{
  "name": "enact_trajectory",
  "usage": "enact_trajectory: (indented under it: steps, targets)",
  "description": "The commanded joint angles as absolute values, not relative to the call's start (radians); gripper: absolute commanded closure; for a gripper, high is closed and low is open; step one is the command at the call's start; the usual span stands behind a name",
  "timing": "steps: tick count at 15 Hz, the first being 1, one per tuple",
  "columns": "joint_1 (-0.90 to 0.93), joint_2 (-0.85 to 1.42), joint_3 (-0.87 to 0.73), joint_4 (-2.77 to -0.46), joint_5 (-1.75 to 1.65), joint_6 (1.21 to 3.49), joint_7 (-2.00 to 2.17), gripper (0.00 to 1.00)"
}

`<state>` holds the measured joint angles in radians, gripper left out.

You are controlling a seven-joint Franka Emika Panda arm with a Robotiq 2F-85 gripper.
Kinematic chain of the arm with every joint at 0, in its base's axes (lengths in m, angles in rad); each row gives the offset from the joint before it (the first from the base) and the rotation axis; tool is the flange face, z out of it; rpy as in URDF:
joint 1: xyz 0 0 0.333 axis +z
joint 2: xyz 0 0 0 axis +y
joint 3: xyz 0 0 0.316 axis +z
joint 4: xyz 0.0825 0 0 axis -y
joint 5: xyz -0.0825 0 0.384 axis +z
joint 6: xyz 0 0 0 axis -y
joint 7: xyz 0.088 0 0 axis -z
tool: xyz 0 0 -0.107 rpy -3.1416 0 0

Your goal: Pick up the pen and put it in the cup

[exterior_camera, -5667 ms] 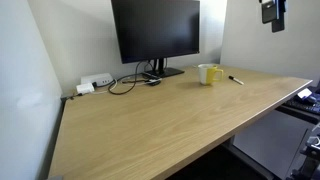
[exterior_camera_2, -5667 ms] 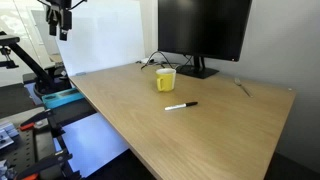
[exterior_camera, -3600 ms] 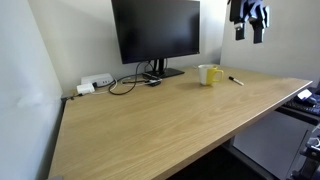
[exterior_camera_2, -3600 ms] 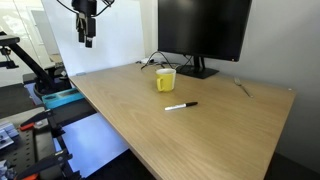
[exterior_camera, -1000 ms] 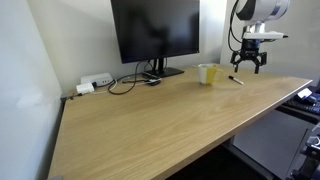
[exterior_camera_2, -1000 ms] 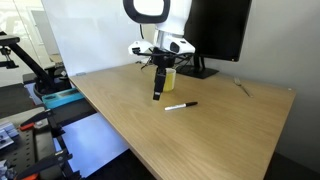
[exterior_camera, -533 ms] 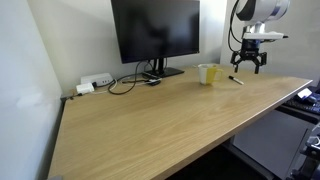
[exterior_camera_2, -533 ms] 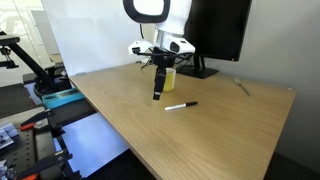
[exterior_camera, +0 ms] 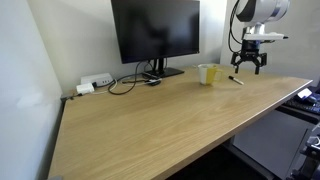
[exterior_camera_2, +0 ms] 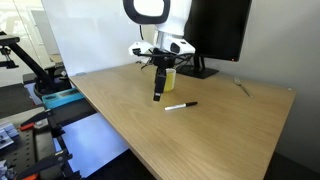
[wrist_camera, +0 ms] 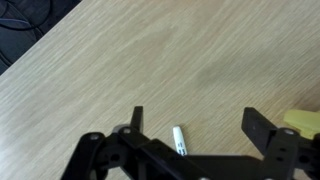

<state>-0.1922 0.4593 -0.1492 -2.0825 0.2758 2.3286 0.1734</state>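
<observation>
The pen is lying flat on the desk below my fingers. My open gripper needs to move down next, past the pen's light tip and onto the pen's middle (exterior_camera_2: 181, 106).
The pen (exterior_camera_2: 181, 105) lies flat on the wooden desk, dark with a light end, a short way in front of the pale yellow cup (exterior_camera_2: 167, 78). In an exterior view the pen (exterior_camera: 236, 80) lies just beside the cup (exterior_camera: 209, 74). My gripper (exterior_camera_2: 158, 94) hangs open a little above the desk, beside the pen and in front of the cup. In the wrist view the open fingers (wrist_camera: 197, 122) frame the desk, with the pen's light tip (wrist_camera: 179, 138) between them. A sliver of the cup (wrist_camera: 303, 121) shows at the right edge.
A black monitor (exterior_camera: 155, 32) stands at the back of the desk (exterior_camera: 150, 125), with black cables (exterior_camera: 125, 83) and a white power strip (exterior_camera: 93, 84) beside its foot. Equipment stands past the desk edge (exterior_camera_2: 40, 80).
Over the earlier frames the arm came down from high above to just over the desk near the pen. In the last second my gripper has moved down slightly.
</observation>
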Motion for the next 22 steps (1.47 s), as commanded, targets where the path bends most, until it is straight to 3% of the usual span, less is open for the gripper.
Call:
enact_trajectory:
  steps: [1,18,19,20,22]
  targets:
    - [-0.193,0.49,-0.153,-2.068,0.221,2.371,0.119,0.0]
    - [-0.234,0.643,-0.125,-1.945,0.131,2.51,-0.053,0.0]
    - [-0.233,0.647,-0.124,-1.941,0.132,2.513,-0.051,0.09]
    - [-0.231,0.652,-0.121,-1.936,0.131,2.515,-0.052,0.26]
    - [-0.227,0.658,-0.117,-1.931,0.129,2.518,-0.048,0.4]
